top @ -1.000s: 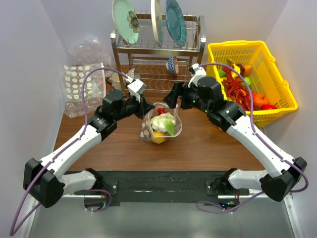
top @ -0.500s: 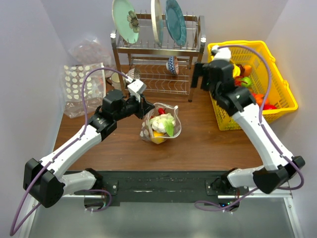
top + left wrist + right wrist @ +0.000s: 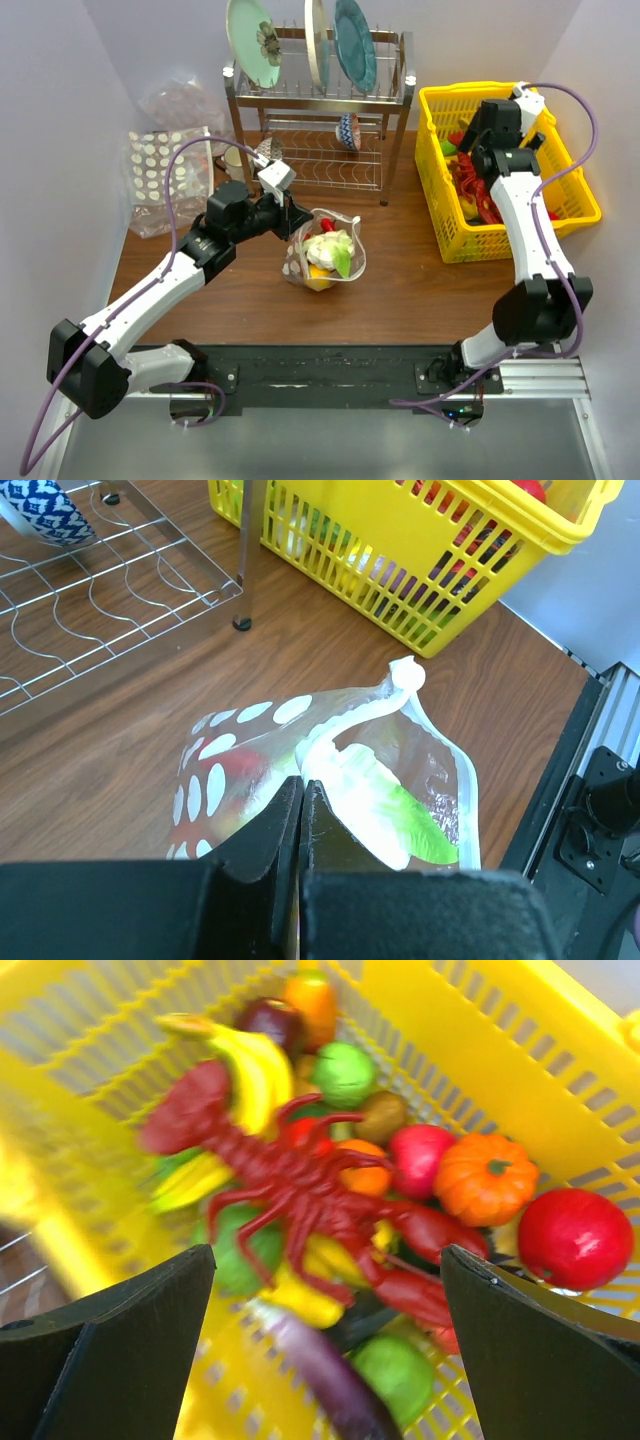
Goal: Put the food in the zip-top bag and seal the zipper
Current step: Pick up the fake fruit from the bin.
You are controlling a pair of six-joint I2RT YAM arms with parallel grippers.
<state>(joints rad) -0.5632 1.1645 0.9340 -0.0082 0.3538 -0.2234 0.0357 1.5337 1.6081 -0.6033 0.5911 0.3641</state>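
I will move my right gripper to the right in the wrist view and down around the orange pumpkin (image 3: 487, 1181), then close, because the pumpkin lies uncovered beside the lobster's claw.
The zip-top bag (image 3: 325, 252) stands open at mid-table with toy food inside: a white-and-green piece (image 3: 385, 815), something red and something yellow. My left gripper (image 3: 293, 218) is shut on the bag's left rim (image 3: 301, 780), holding the mouth up. The clear zipper strip (image 3: 462, 790) runs round the mouth, unsealed. My right gripper (image 3: 330, 1290) is open and empty above the yellow basket (image 3: 572, 180), over loose food: a red lobster (image 3: 300, 1185), a pumpkin (image 3: 487, 1177), a red apple (image 3: 575, 1238), bananas, green pieces and a purple aubergine (image 3: 325, 1375).
A metal dish rack (image 3: 320, 120) with plates and a patterned bowl (image 3: 45, 510) stands at the back. A dotted clear pack (image 3: 160, 165) and a wrinkly plastic sack (image 3: 185, 100) lie at the back left. The basket's wall (image 3: 400, 570) is close to the bag's right.
My right arm has swung from the bag's right rim up and right to above the basket. The bag and the left gripper have stayed put.
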